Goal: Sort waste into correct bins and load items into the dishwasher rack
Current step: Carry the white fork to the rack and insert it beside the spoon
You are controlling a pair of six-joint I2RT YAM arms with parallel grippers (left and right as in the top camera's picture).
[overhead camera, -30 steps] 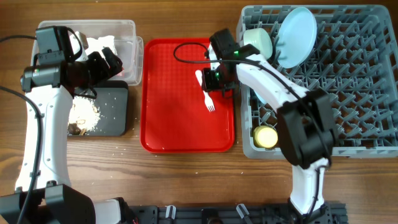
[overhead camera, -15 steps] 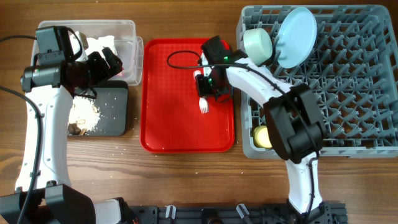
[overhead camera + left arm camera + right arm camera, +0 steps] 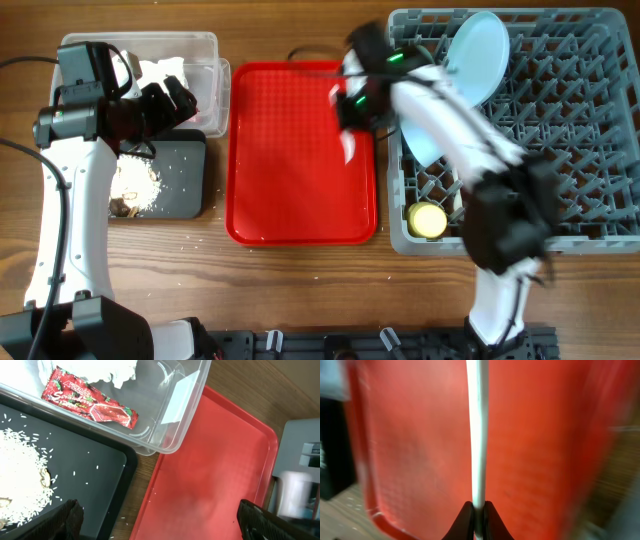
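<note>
My right gripper is about to carry the fork off the red tray, then back over the grey dishwasher rack beside the yellow cup, where open slots show.
My right gripper (image 3: 352, 108) is shut on the white plastic fork (image 3: 348, 148) and holds it over the right side of the red serving tray; the arm is motion-blurred. In the right wrist view the fingers (image 3: 477, 510) pinch the fork's handle (image 3: 477, 435). The grey dishwasher rack (image 3: 560, 150) holds the pale blue plate (image 3: 478, 50), a pale blue bowl (image 3: 422, 152) and the yellow cup (image 3: 428, 220). My left gripper (image 3: 170, 100) (image 3: 160, 527) is open and empty, above the clear tub (image 3: 205, 45) and black tray (image 3: 185, 190). The spoon is in the rack, beside the yellow cup.
The tub holds the white napkin (image 3: 112, 370) and a red wrapper (image 3: 90, 405). Crumbly food leftovers (image 3: 135, 185) lie on the black tray. The flat red serving tray (image 3: 290, 180) lies between the bins and the rack.
My right gripper has lifted the fork off the red tray and swung up and right toward the rack. The left arm has not moved.
</note>
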